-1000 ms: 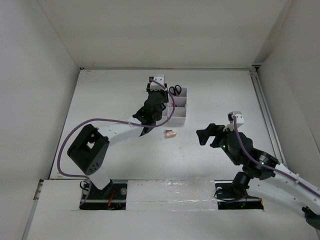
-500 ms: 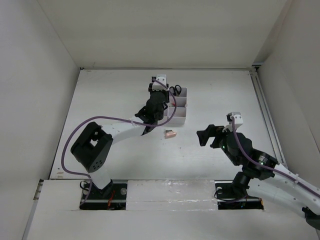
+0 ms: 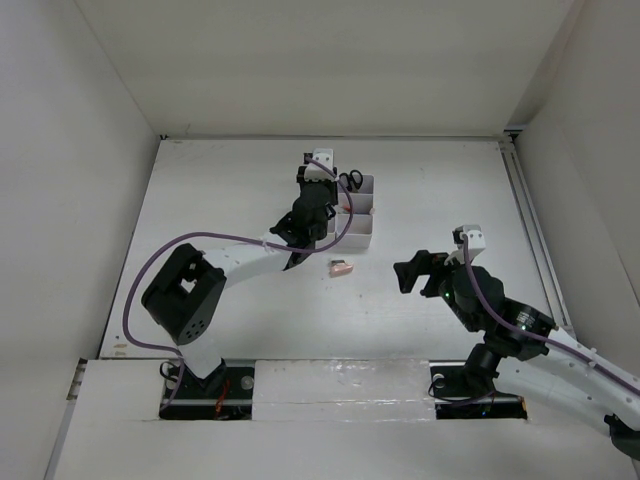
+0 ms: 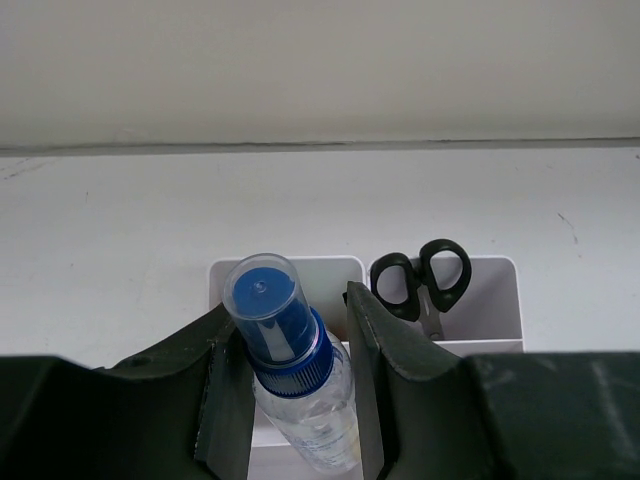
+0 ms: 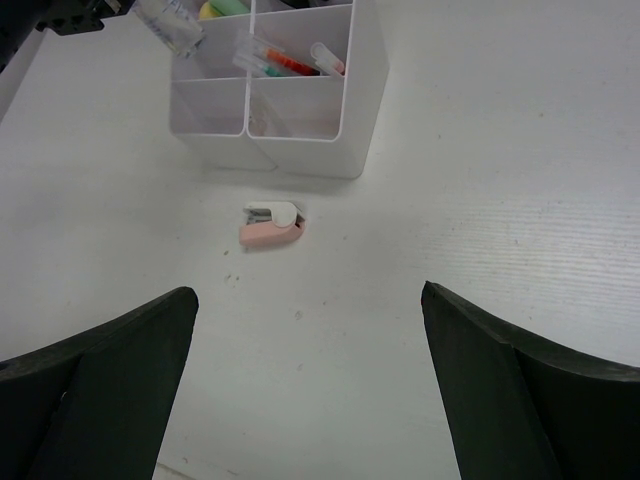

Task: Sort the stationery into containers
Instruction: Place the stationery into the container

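The left gripper lowers the clear tube toward the white organizer and releases it next.
My left gripper (image 4: 290,312) is shut on a clear tube with a blue cap (image 4: 268,300) and holds it tilted over the far-left compartment of the white organizer (image 4: 490,312). Black-handled scissors (image 4: 425,280) stand in the compartment to its right. In the top view the left gripper (image 3: 318,197) is over the organizer (image 3: 362,236). The right wrist view shows the organizer (image 5: 300,150) with a red pen (image 5: 285,63) and a yellow highlighter (image 5: 225,8) inside. A small pink and white item (image 5: 272,224) lies on the table just before it. My right gripper (image 5: 308,292) is open and empty, short of that item.
White walls close in the table at the back and both sides; the back wall's foot (image 4: 320,145) is just beyond the organizer. A rail (image 3: 530,230) runs along the right edge. The pink item (image 3: 341,267) lies between the two grippers.
The left gripper has moved a little toward the organizer with the tube, and its arm base link has shifted. The right gripper has barely moved.
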### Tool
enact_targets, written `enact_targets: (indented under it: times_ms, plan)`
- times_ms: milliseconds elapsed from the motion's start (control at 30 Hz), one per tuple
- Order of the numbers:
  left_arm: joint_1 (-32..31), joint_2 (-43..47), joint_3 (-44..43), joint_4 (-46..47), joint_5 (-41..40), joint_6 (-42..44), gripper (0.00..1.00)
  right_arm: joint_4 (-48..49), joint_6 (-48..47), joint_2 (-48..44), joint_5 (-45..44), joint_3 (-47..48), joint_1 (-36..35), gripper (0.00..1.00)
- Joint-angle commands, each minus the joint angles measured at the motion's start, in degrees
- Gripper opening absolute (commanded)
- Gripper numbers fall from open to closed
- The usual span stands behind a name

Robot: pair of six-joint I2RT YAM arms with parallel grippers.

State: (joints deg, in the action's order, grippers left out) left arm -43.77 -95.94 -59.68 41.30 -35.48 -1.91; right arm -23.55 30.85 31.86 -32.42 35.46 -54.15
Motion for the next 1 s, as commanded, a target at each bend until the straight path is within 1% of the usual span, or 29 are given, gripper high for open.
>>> enact_targets:
  times_ms: [0, 200, 367, 633, 967]
  plan:
    - [0.1, -0.3, -2.5, 3.6, -1.3, 0.8, 0.0, 2.3, -0.6, -0.5, -0.6, -0.2, -0.6, 1.0]
    - [0.1, -1.4, -2.5, 3.1, -2.0, 1.3, 0.0, 2.3, -0.6, -0.5, -0.1, -0.2, -0.6, 1.0]
    - [1.9, -2.7, -2.5, 3.1, -1.3, 0.6, 0.0, 2.9, -1.1, -0.5, -0.1, -0.2, -0.6, 1.0]
    - [2.5, -4.3, -2.5, 6.3, -1.9, 1.2, 0.0, 3.4, -1.1, 0.6, 0.4, -0.2, -0.6, 1.0]
    - [3.0, -8.1, -3.1, 7.6, -1.9, 1.2, 0.0, 3.4, -1.7, 0.0, 1.0, -0.2, -0.6, 1.0]
